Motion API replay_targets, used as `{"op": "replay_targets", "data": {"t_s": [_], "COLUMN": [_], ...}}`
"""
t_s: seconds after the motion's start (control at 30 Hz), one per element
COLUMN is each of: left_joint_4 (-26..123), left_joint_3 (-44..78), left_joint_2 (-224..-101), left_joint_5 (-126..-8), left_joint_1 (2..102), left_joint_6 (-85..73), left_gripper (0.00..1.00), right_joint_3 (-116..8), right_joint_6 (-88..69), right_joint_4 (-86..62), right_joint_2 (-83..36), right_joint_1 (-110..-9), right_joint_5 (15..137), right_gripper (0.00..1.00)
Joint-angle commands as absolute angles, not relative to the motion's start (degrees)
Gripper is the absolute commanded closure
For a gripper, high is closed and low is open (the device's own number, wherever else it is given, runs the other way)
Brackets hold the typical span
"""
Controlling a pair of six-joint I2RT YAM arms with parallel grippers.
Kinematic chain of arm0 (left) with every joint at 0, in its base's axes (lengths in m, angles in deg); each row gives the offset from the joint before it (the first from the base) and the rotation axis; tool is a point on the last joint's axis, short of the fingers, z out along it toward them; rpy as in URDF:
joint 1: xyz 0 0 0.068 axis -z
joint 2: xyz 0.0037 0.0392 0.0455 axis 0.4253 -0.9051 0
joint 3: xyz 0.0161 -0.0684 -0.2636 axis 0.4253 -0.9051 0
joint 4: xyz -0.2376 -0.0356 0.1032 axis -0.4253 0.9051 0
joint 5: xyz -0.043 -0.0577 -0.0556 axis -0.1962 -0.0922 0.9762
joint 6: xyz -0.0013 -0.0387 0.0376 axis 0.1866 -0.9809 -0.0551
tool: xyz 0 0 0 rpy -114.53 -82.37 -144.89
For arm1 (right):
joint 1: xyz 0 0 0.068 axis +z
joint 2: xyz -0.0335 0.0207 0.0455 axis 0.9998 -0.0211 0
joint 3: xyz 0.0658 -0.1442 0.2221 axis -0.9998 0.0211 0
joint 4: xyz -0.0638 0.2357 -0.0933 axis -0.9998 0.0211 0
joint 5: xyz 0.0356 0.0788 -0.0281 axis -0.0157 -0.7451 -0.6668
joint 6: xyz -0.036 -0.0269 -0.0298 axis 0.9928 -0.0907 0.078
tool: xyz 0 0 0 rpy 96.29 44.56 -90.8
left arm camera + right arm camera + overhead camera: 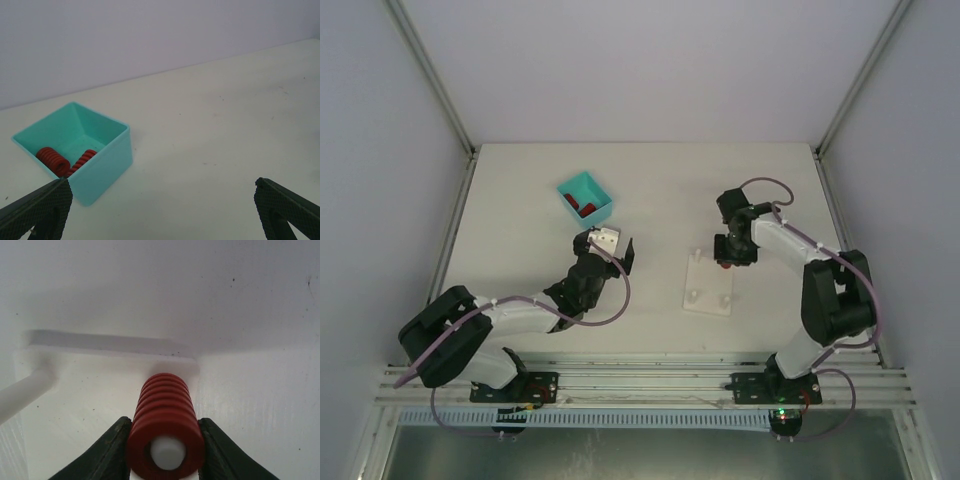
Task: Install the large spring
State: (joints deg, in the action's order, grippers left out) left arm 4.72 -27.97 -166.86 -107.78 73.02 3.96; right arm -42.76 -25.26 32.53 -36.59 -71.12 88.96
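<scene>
The left gripper reaches outward over the bin's far corner (585, 177) (74, 108) next, tilting down, and closes, as the teal bin with the red springs lies outward of it.
My right gripper (166, 440) is shut on the large red spring (165, 420), which sits over a white peg (167, 452) of the white base plate (710, 285); the peg's tip shows inside the coil. In the top view the right gripper (728, 252) hovers at the plate's far right corner. My left gripper (610, 244) is open and empty, just below the teal bin (585, 197). The bin (75, 150) holds more red springs (52, 159).
Another white peg (25, 390) stands at the left of the right wrist view. The plate's far edge (110, 342) lies ahead of the spring. White walls with metal corner posts enclose the table.
</scene>
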Motion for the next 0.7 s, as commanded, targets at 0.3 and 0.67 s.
{"op": "replay_targets", "data": {"t_s": [0.3, 0.67], "left_joint_4": [6.60, 31.90], "left_joint_3": [-24.55, -6.11], "left_joint_2": [-166.99, -169.03], "left_joint_5": [-109.35, -102.38], "left_joint_1": [72.99, 61.56], "left_joint_6": [4.96, -5.85], "left_gripper": [0.01, 0.00], "right_joint_3": [-44.29, -39.88], "right_joint_6": [-25.29, -26.68], "right_joint_4": [33.84, 19.37], "right_joint_2": [-29.17, -13.84], "right_joint_1": [-71.39, -67.53], "right_joint_5": [89.75, 86.04], "right_gripper": [0.40, 0.06]}}
